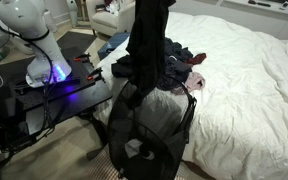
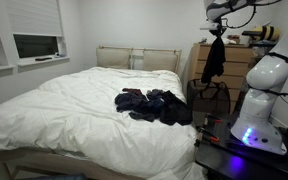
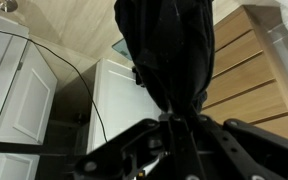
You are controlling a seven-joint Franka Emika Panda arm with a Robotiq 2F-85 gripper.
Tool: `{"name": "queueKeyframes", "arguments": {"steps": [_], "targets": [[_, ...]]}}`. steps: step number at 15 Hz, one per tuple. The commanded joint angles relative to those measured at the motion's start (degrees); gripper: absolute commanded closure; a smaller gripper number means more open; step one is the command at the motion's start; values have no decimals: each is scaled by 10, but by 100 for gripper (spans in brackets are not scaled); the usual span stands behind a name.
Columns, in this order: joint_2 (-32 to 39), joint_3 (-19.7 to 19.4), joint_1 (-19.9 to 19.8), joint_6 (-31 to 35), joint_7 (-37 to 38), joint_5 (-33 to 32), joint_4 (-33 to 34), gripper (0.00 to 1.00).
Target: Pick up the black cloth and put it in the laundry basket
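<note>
My gripper already has the black cloth (image 2: 213, 60) hanging above the opening of the laundry basket (image 1: 149, 130), so it will stay high, move only a little outward next, and then open.
My gripper (image 2: 218, 33) is shut on the black cloth (image 2: 213, 60), which hangs down from the fingers high in the air. In an exterior view the cloth (image 1: 149, 45) dangles straight above the black mesh laundry basket (image 1: 149, 130) at the bedside. The basket also shows in an exterior view (image 2: 211, 98), beside the bed and below the cloth. In the wrist view the cloth (image 3: 167, 50) is pinched between my fingers (image 3: 172, 120) and fills the middle of the picture.
A pile of dark clothes (image 2: 152, 105) lies on the white bed (image 2: 74, 110); it also shows in an exterior view (image 1: 179, 62). A wooden dresser (image 2: 234, 65) stands behind the basket. The robot base (image 1: 44, 50) sits on a black stand.
</note>
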Motion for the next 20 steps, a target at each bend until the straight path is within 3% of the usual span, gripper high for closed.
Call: {"name": "queueKeyframes", "arguments": {"steps": [1, 11, 12, 14, 20], "targets": [[15, -27, -3, 43, 3, -6, 2, 98], [60, -61, -14, 138, -4, -10, 4, 98], [60, -61, -14, 143, -3, -9, 2, 69], [57, -59, -12, 154, -10, -7, -1, 62], [46, -47, -8, 179, -20, -11, -12, 16]]}}
